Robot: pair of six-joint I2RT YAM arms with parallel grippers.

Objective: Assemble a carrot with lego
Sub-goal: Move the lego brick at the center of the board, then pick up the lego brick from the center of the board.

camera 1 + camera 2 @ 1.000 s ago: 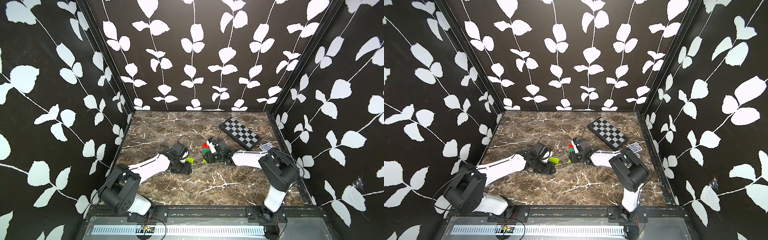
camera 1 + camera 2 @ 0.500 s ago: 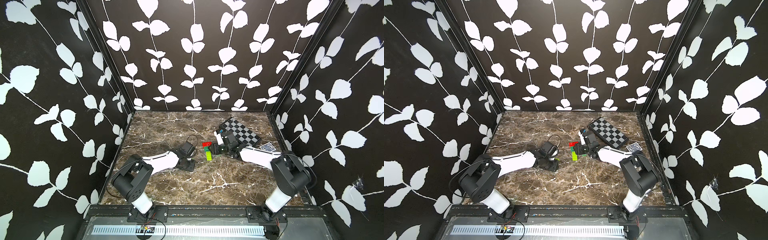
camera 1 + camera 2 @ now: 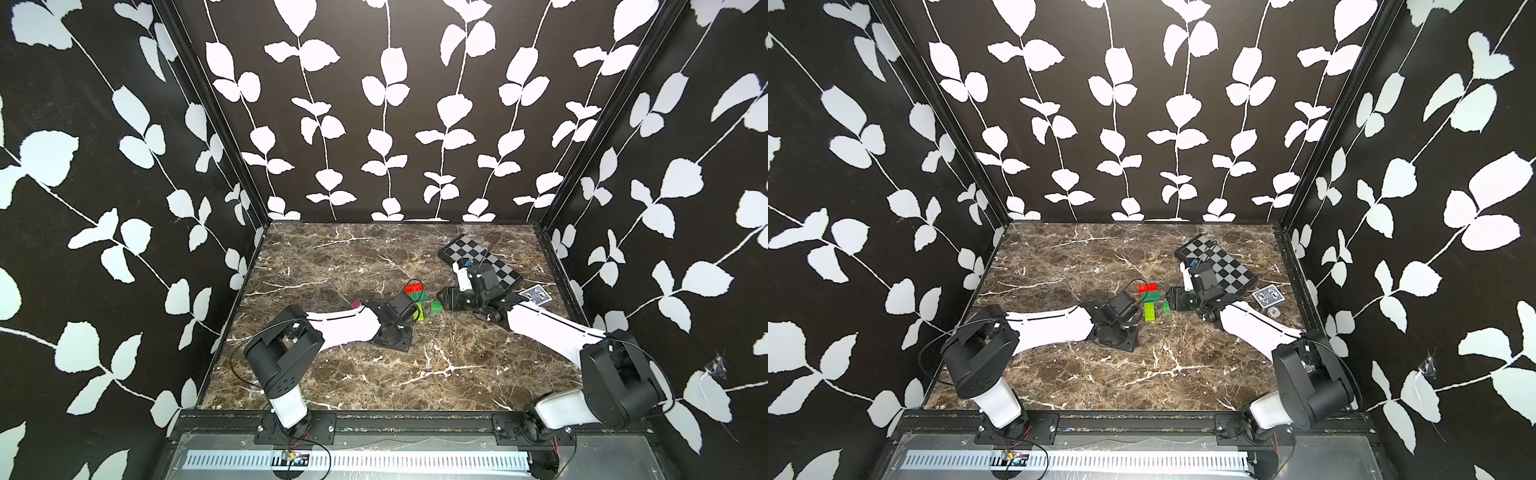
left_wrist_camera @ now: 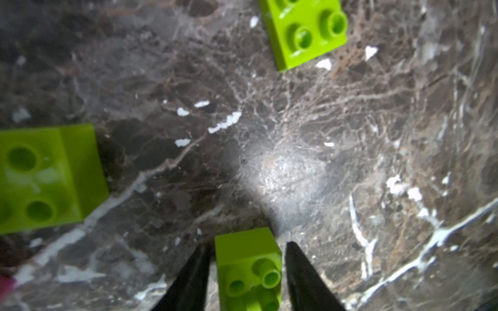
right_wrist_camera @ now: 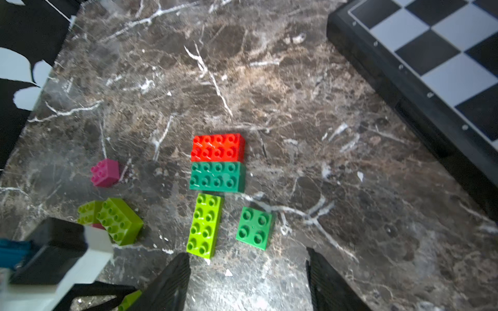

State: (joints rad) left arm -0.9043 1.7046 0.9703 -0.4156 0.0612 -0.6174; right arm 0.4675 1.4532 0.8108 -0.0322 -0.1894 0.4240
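Observation:
I will lower my right gripper next with its fingers open and close them across the green square brick next to the long lime one, because it is below my fingers.
The carrot lies as flat lego on the marble: an orange-red brick, a dark green one against it, then a long lime brick. A green square brick sits beside the lime one. My right gripper is open and empty just short of them. My left gripper is closed around a small lime brick. A pink brick and more lime bricks lie near the left arm.
A black-and-grey checkered board lies at the back right behind the right arm. A deck of cards and a small round token sit by the right wall. Patterned walls close in three sides.
The right gripper has set the coloured bricks down, opened and drawn back toward the board. The left arm has reached further right toward the bricks, and its jaws hold the small lime brick.

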